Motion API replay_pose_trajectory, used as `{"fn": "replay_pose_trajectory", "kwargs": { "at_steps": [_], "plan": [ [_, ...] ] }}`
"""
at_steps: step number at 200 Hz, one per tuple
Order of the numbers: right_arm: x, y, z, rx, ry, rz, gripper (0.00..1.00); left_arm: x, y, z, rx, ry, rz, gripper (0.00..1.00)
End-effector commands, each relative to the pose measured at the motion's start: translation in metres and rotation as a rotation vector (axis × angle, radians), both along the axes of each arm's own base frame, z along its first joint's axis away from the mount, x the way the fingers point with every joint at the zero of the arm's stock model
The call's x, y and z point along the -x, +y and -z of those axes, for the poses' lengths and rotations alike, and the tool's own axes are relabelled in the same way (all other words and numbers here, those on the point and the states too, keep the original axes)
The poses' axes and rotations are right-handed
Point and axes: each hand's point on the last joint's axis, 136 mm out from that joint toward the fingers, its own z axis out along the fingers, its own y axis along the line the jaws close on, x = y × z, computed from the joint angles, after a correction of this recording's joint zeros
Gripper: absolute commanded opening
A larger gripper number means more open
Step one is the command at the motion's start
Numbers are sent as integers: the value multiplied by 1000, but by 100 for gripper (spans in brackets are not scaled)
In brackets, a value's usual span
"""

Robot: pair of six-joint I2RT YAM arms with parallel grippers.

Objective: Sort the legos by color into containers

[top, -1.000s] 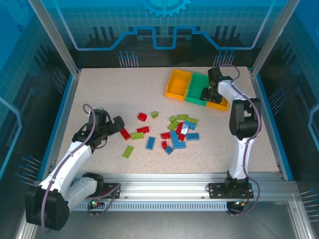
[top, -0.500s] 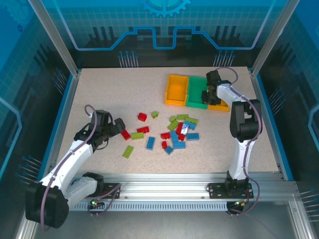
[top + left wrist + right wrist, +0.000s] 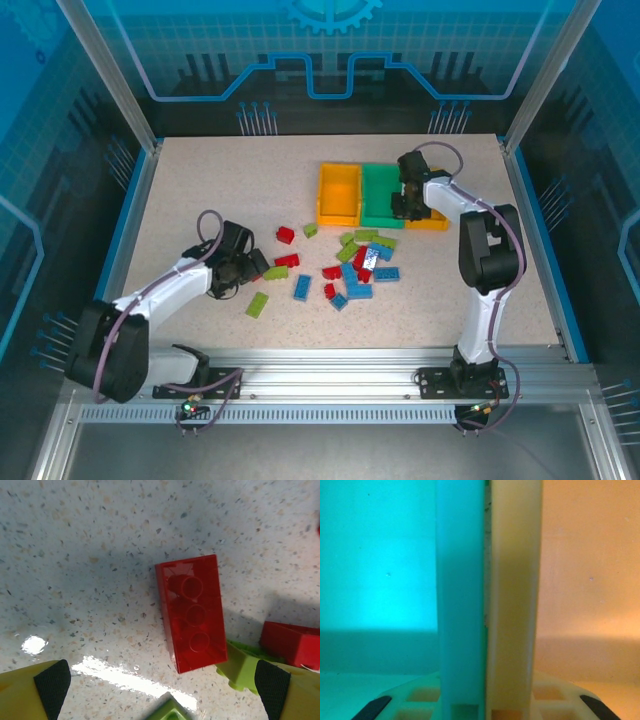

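Observation:
Next, my left gripper will lower and advance over the red lego, then bring its fingers to either side of the lego's long sides.
Loose red, blue and lime legos (image 3: pixel 360 265) lie mid-table. Three bins stand in a row at the back: an orange-yellow bin (image 3: pixel 338 195), a green bin (image 3: pixel 378 192) and a second orange-yellow bin (image 3: pixel 432 219). My right gripper (image 3: pixel 408 200) (image 3: pixel 484 707) is closed on the touching walls of the green bin (image 3: pixel 460 595) and the orange-yellow bin (image 3: pixel 515 595). My left gripper (image 3: pixel 253 266) (image 3: pixel 161 690) hangs open just above a red lego (image 3: pixel 192 620), which lies flat between and ahead of its fingers. A lime lego (image 3: pixel 240 667) touches that brick's corner.
Another red lego (image 3: pixel 290 637) lies right of the lime one, and a lime corner (image 3: pixel 170 711) shows at the bottom edge. A lone red lego (image 3: pixel 285 235), a small lime one (image 3: pixel 311 229), a blue one (image 3: pixel 302 287) and a lime one (image 3: pixel 257 304) lie left of the pile.
The row of bins has slid left and toward the front along with my right gripper. My left gripper has swung right, over the red lego.

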Motion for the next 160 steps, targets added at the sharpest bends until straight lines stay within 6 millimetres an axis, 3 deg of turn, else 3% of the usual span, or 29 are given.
{"fn": "replay_pose_trajectory", "kwargs": {
  "at_steps": [1,76,105,134,160],
  "plan": [
    [19,15,7,-21,47,-33,17,0,-6,4,34,37,-63,99],
    [35,24,8,-36,38,-38,19,-24,-9,10,25,23,-89,93],
    [37,24,-7,-43,14,-31,38,-34,-11,15,19,38,-85,75],
    [39,22,-34,-64,-42,-18,56,-38,-10,20,9,55,-86,67],
    [45,24,-58,-100,-85,-21,65,-38,-8,25,8,67,-89,56]
  ]
}}
